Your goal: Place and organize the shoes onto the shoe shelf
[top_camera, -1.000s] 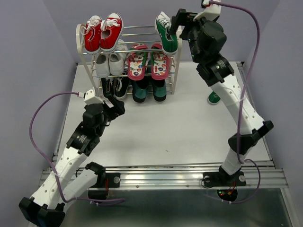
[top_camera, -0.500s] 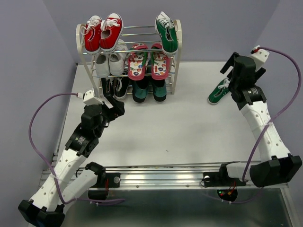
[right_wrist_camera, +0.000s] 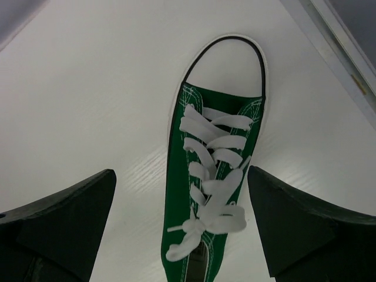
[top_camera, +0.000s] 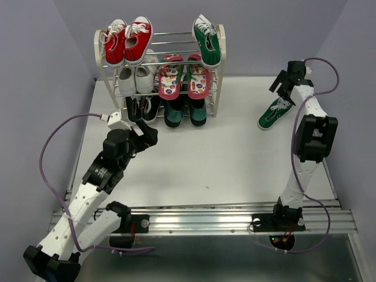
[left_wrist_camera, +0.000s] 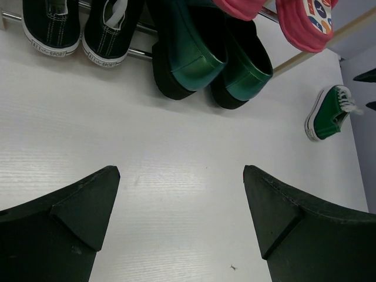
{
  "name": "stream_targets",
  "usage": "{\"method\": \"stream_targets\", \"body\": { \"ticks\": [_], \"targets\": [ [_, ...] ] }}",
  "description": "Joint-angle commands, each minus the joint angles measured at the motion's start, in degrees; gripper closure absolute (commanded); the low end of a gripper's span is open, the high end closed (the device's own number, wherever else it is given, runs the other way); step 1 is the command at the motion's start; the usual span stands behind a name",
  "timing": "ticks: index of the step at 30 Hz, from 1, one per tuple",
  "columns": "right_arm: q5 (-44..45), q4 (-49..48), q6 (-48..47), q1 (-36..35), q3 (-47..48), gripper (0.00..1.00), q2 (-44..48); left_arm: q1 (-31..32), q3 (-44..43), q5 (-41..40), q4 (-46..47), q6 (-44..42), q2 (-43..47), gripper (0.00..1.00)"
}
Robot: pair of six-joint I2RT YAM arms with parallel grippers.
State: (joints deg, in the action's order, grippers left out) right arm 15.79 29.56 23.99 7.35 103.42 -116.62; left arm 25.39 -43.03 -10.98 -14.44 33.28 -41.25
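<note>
The loose green sneaker's laces still lie below my open fingers. I will lower my right gripper onto the lace bow near its opening (top_camera: 281,105) (right_wrist_camera: 205,218) and close it.
The shoe shelf (top_camera: 218,70) stands at the back left. One green sneaker (top_camera: 207,41) rests on its top tier at the right. Red flip-flops (top_camera: 183,76) lie on the middle tier and dark teal slip-ons (top_camera: 185,111) on the bottom tier, also seen in the left wrist view (left_wrist_camera: 200,59). The other green sneaker (top_camera: 273,113) lies on the table at the right, seen in the right wrist view (right_wrist_camera: 214,164) and the left wrist view (left_wrist_camera: 330,113). My right gripper (top_camera: 286,82) is open just above it, fingers either side. My left gripper (top_camera: 145,130) is open and empty before the shelf.
Red sneakers (top_camera: 128,40) sit on the top tier at the left, white sneakers (top_camera: 136,77) below them, black sneakers (top_camera: 141,108) on the bottom tier. The table's right edge rail (right_wrist_camera: 335,53) runs close beside the loose sneaker.
My right arm has swung from the shelf's top tier, where it left a green sneaker, out right and down over the loose sneaker. The left arm has barely moved.
</note>
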Motion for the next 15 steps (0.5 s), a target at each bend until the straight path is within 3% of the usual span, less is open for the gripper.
{"method": "stream_targets", "body": {
  "ticks": [1, 5, 13, 15],
  "targets": [
    [-2.0, 5.5, -0.3, 0.9, 10.4, 0.03, -4.2, 0.1, -0.5, 4.6, 2.8, -1.5, 0.2, 0.01],
    [0.2, 8.3, 0.3, 0.9, 13.1, 0.13, -8.9, 0.1, -0.1, 8.6, 4.4, -2.2, -0.6, 0.01],
    [4.9, 10.3, 1.4, 0.9, 6.2, 0.23, -8.4, 0.2, 0.0, 8.7, 4.2, -2.4, -0.4, 0.01],
    [3.0, 10.3, 1.7, 0.9, 4.8, 0.31, -8.5, 0.2, -0.1, 7.7, 3.8, -2.2, 0.1, 0.01]
  ]
}}
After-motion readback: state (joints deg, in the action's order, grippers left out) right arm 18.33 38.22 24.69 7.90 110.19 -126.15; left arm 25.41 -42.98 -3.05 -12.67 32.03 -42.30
